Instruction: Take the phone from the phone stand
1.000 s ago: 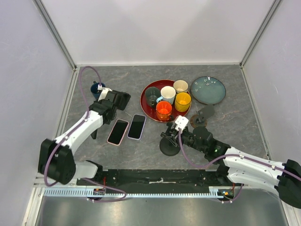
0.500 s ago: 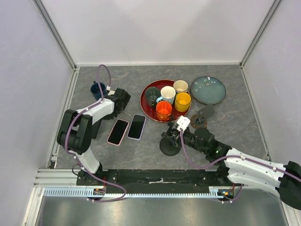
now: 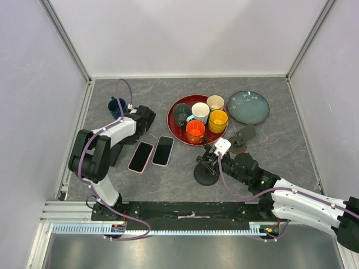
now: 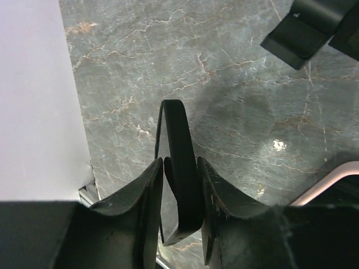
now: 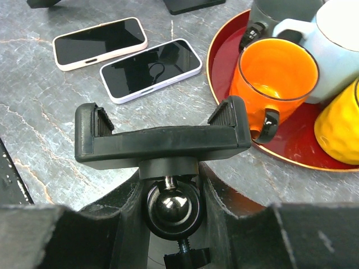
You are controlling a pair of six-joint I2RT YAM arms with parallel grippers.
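Observation:
Next, my right gripper moves with its phone stand to the right in the top view, then lets go, as bare tabletop lies on that side of the gripper.
The black phone stand (image 3: 206, 175) has a round base, a ball joint and an empty clamp (image 5: 162, 140). My right gripper (image 3: 211, 163) is shut around its ball joint (image 5: 173, 204). Two phones lie flat on the table left of it: a pink-cased one (image 3: 141, 156) (image 5: 101, 43) and a lilac-cased one (image 3: 163, 151) (image 5: 150, 69). My left gripper (image 3: 146, 119) is just left of the phones. In the left wrist view it (image 4: 179, 163) is shut on a thin black bent strip (image 4: 180, 145) just above the table.
A red tray (image 3: 170, 120) holds several cups, with the orange cup (image 5: 275, 75) nearest my right gripper. A blue-green plate (image 3: 248, 106) sits at the back right. A second small black stand (image 3: 241, 138) is right of the tray. A dark blue mug (image 3: 115, 105) stands at the far left.
The left arm's elbow moved toward the back and slightly right, its gripper staying by the black strip. My right gripper and the stand shifted slightly right and nearer. The phones have not moved.

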